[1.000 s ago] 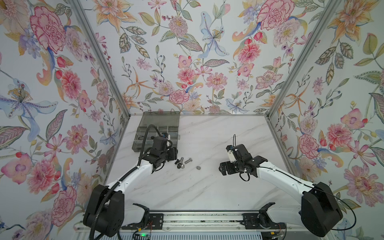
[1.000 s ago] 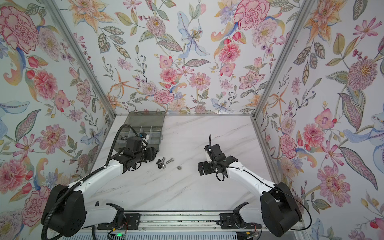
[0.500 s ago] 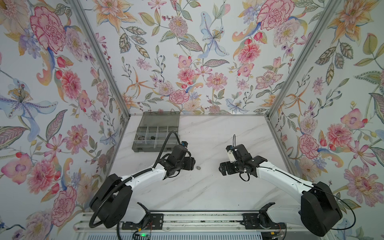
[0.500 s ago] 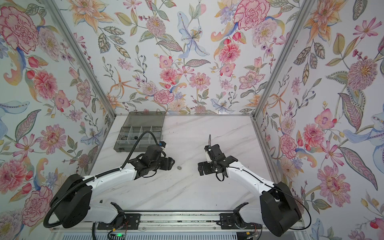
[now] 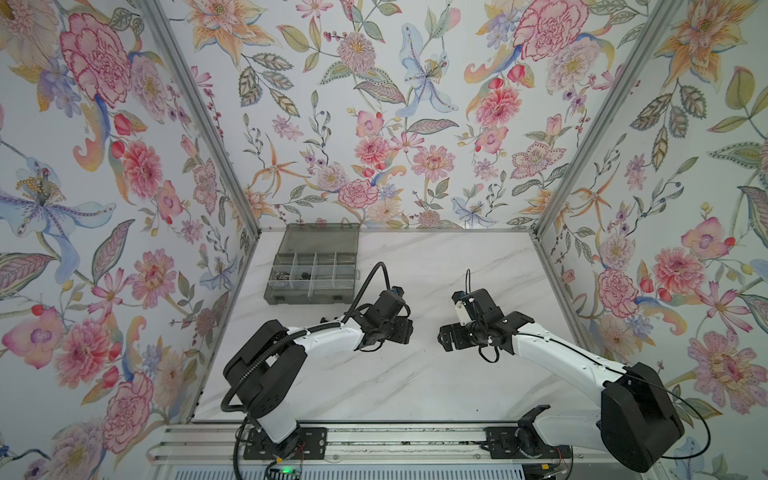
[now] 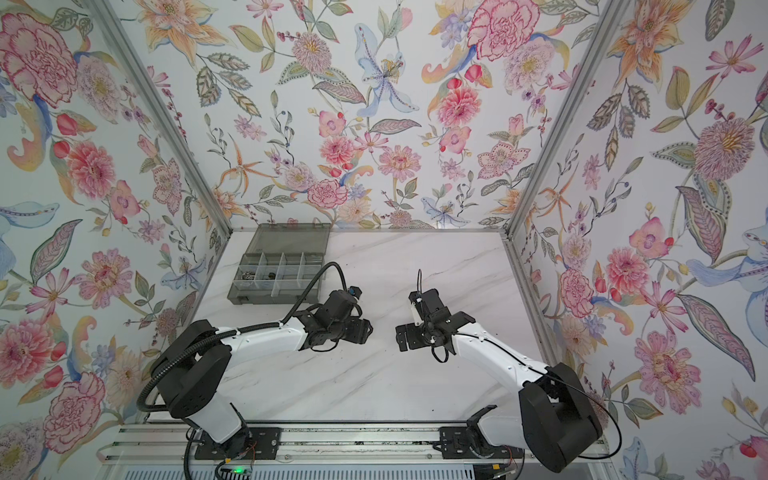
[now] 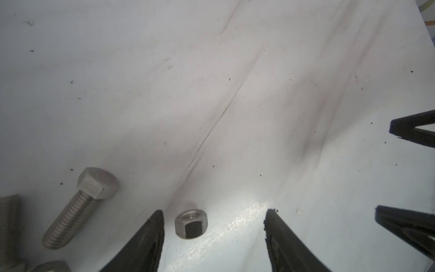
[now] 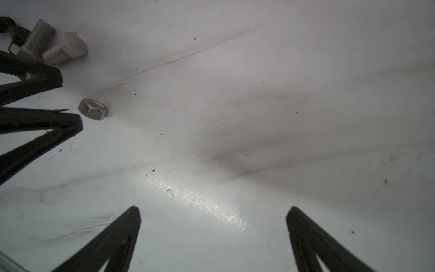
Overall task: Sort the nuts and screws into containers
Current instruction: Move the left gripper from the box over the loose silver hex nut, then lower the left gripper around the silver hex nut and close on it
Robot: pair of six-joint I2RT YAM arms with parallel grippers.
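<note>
The left gripper lowers, centres its fingers around the silver hex nut [image 7: 191, 223] and closes next, since the nut lies below, nearer one finger than the other.
A silver hex nut [image 7: 191, 223] lies flat on the marble, between the fingertips of my open left gripper [image 7: 215, 212] and close to one finger, touching neither. The right wrist view shows the same nut [image 8: 93, 109] just past the left gripper's tips [image 8: 70, 103]. Silver hex-head screws [image 7: 80, 207] lie beside it, also seen from the right wrist as screws [image 8: 66, 50]. In both top views the left gripper [image 5: 405, 330] hides the nut. My right gripper [image 8: 213, 208] is open over bare marble, facing the left one [image 5: 446, 338]. The containers [image 5: 311, 270] are cells of the grey organiser at the back left.
The organiser's lid [image 5: 322, 237] lies open against the back wall, and a few small parts sit in its left cells [image 6: 257, 275]. Flowered walls enclose the marble table [image 5: 415, 386] on three sides. The arm bases stand on a rail [image 5: 374, 444] at the front.
My left arm has swung from over the organiser rightward to the middle of the table, and its open fingers now flank the nut. The right arm has not moved.
</note>
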